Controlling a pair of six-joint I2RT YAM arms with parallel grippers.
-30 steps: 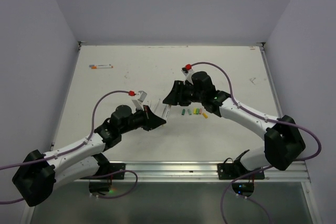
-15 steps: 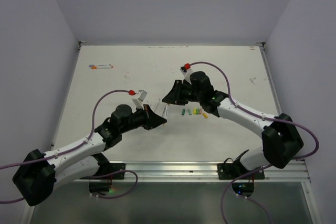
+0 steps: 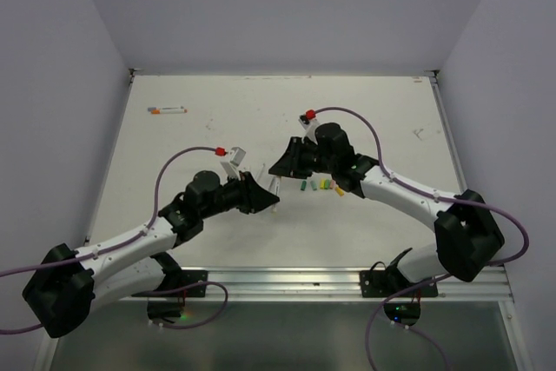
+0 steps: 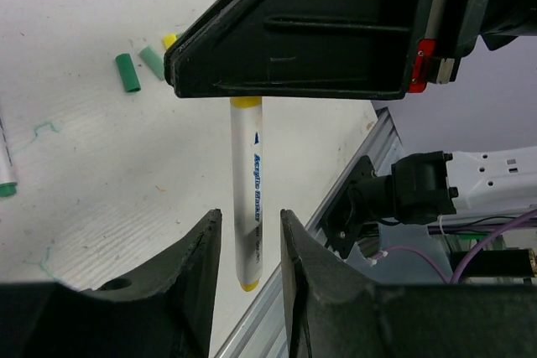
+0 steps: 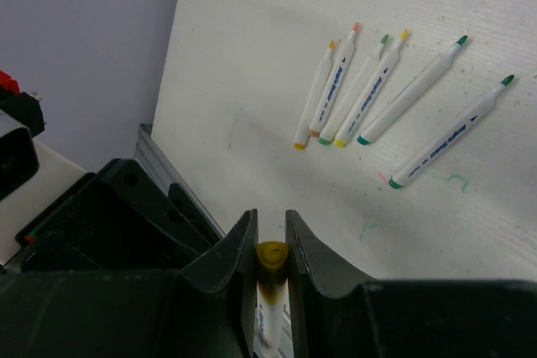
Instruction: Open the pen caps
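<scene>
I will next move my right gripper to the right in the top view, then down beside the loose caps, and let go of the yellow cap, since other caps lie there.
A white pen [image 4: 249,199] with a yellow cap [image 5: 273,259] hangs between my two grippers above the table. My right gripper [image 5: 270,224] is shut on the yellow cap end; one of its black fingers [image 4: 294,39] fills the top of the left wrist view. My left gripper [image 4: 249,224] is open around the pen's lower body, with a gap on each side. In the top view the pen [image 3: 274,187] spans from the left gripper [image 3: 261,197] to the right gripper [image 3: 282,167]. Loose caps [image 3: 313,186], green [image 4: 127,73] and yellow, lie just right of it.
Several uncapped white pens [image 5: 361,90] lie side by side on the table [image 3: 373,119] beneath the left arm. Two more capped pens [image 3: 167,110] lie at the far left. The metal rail [image 3: 347,277] runs along the table's near edge.
Both wrists have shifted slightly, the right one down and toward the left gripper. The pen stays between them and now shows more clearly.
</scene>
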